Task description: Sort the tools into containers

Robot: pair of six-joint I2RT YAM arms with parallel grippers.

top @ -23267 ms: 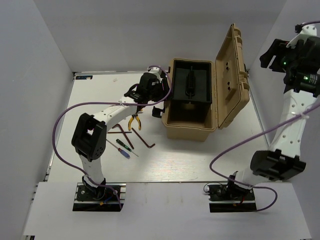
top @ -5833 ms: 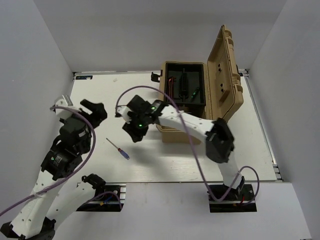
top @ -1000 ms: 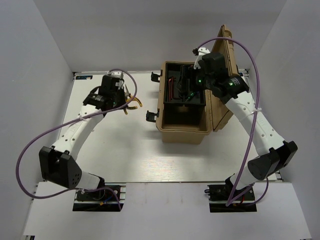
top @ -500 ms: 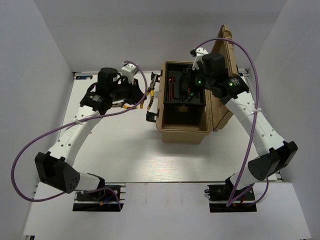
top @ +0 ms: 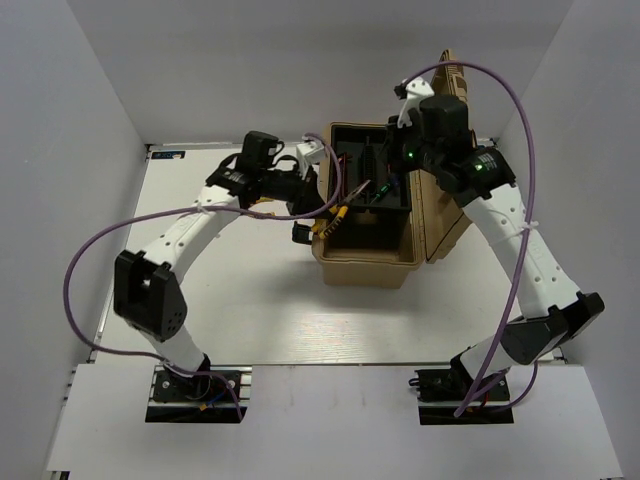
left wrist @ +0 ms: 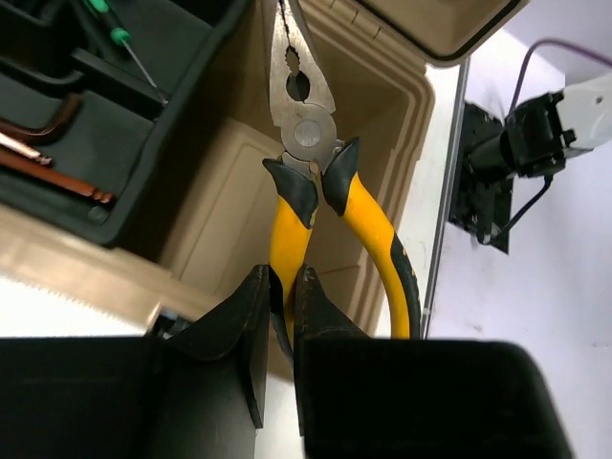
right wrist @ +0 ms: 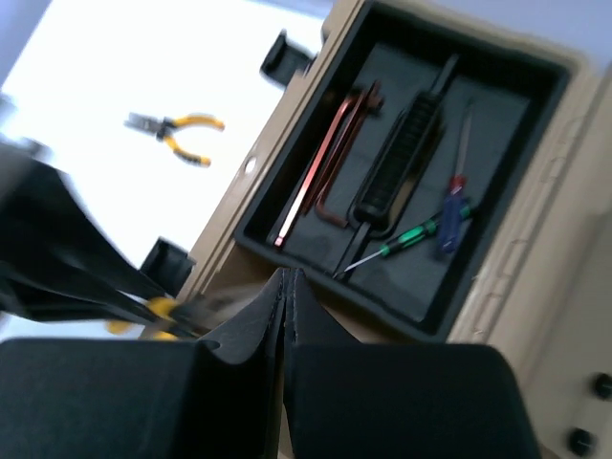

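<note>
My left gripper holds the pliers, and their handles overlap the side of the tan front compartment [top: 366, 238] [left wrist: 220, 201], so next it should go to the right in the top view over the compartment and release them.
The tan toolbox [top: 365, 262] stands open, its lid [top: 447, 215] raised to the right. My left gripper [left wrist: 280, 296] is shut on one handle of yellow-and-black pliers [left wrist: 306, 143], which hang nose-first over the box's tan front compartment [left wrist: 220, 201]. From above, the pliers [top: 340, 215] show at the box's left wall. My right gripper [right wrist: 287, 282] is shut on nothing above the black tray [right wrist: 497, 115]. The tray holds brown hex keys [right wrist: 320, 182], a green screwdriver [right wrist: 411, 236] and a blue one [right wrist: 449, 225]. A second pair of pliers [right wrist: 177, 134] lies on the table.
Black latches [top: 303, 232] stick out from the box's left side. The tray's black handle [right wrist: 397, 163] runs down its middle. White walls close in the white table [top: 230, 300] on three sides. The left arm [top: 190, 235] spans the table's back left.
My left arm has swung right, carrying the pliers from over the table to above the toolbox. My right gripper has shut and pulled back slightly above the tray.
</note>
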